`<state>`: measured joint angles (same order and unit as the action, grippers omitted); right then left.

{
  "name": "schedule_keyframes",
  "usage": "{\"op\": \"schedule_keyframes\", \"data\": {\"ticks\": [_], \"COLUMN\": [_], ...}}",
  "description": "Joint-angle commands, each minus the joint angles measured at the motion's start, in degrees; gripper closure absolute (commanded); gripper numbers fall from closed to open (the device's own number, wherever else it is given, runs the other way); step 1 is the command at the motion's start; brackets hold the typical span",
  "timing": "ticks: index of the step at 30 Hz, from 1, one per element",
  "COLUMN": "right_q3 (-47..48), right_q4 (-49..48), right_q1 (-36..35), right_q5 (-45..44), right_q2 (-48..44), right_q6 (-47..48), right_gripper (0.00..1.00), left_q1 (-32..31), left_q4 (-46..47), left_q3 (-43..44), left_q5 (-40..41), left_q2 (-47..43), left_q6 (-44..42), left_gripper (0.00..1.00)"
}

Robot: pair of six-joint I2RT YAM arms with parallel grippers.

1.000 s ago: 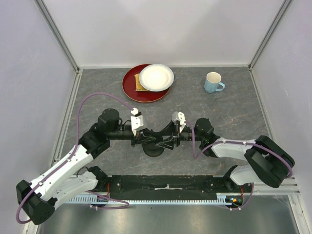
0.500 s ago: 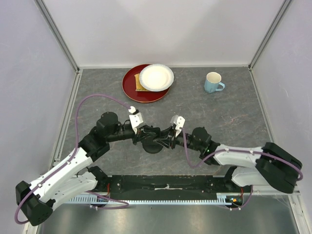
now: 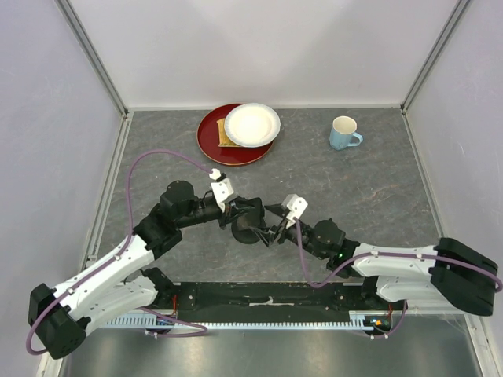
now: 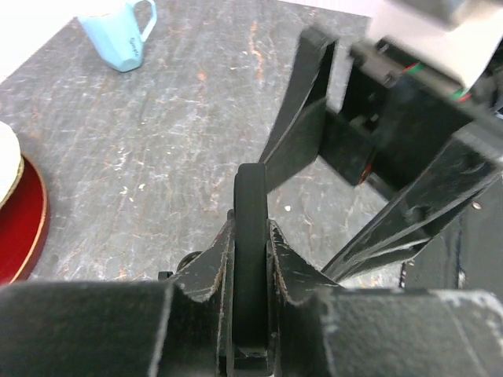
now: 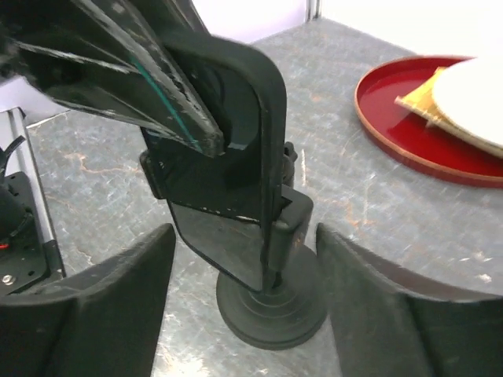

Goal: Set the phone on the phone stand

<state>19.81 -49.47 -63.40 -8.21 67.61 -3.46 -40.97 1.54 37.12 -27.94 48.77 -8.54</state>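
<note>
The bare tabletop is to the left of my left gripper in the top view, away from the right gripper. My left gripper will next bring the phone and stand there and let go of the phone.
The black phone [image 5: 224, 169] stands on its edge, its back against the clamp head of the phone stand [image 5: 284, 222]. The stand's round base [image 5: 271, 308] sits on the grey table. My left gripper [image 4: 251, 228] is shut on the phone [image 4: 251, 236], which shows edge-on between its fingers. In the top view the left gripper [image 3: 240, 213] is over the stand [image 3: 248, 232]. My right gripper [image 5: 244, 239] is open and empty, with one finger on each side of the stand, not touching it. It lies just right of the stand in the top view [image 3: 273, 230].
A red plate [image 3: 214, 145] with a white bowl [image 3: 251, 124] and a piece of toast stands at the back. A blue mug [image 3: 343, 132] is at the back right. The plate [image 5: 409, 129] is close behind the stand in the right wrist view.
My left gripper has moved a little toward the back with the phone, over the stand. My right gripper has swung to the near right side of the stand and drawn back a little.
</note>
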Motion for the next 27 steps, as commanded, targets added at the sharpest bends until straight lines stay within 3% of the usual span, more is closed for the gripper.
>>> {"op": "schedule_keyframes", "data": {"ticks": [1, 4, 8, 17, 23, 27], "right_q3": [-5.3, -10.3, -14.3, -9.4, -9.1, -8.9], "right_q4": [-5.8, -6.5, -6.6, -6.7, -5.9, -5.3], "right_q1": [6.2, 12.0, 14.6, 16.1, 16.5, 16.8], "right_q5": [1.3, 0.4, -12.5, -5.8, -6.5, -7.7], "right_q2": [-11.8, -20.2, -25.6, -13.5, -12.9, -12.4], "right_q6": [-0.5, -3.0, -6.8, -9.1, -9.1, -9.3], "right_gripper": [0.16, 0.08, 0.03, 0.02, 0.02, 0.02], "left_q1": [0.5, 0.5, 0.5, 0.5, 0.5, 0.5], "left_q4": [7.3, 7.0, 6.8, 5.3, 3.7, -7.9], "left_q3": [0.4, 0.7, 0.8, 2.3, 5.7, 11.5], "left_q5": [7.4, 7.9, 8.3, 14.0, 25.9, 39.0], "left_q2": [0.9, 0.8, 0.5, 1.9, 3.6, 4.2], "left_q6": [-1.0, -1.3, -1.2, 2.2, 12.0, 21.4], "left_gripper": [0.98, 0.98, 0.98, 0.98, 0.98, 0.98]}}
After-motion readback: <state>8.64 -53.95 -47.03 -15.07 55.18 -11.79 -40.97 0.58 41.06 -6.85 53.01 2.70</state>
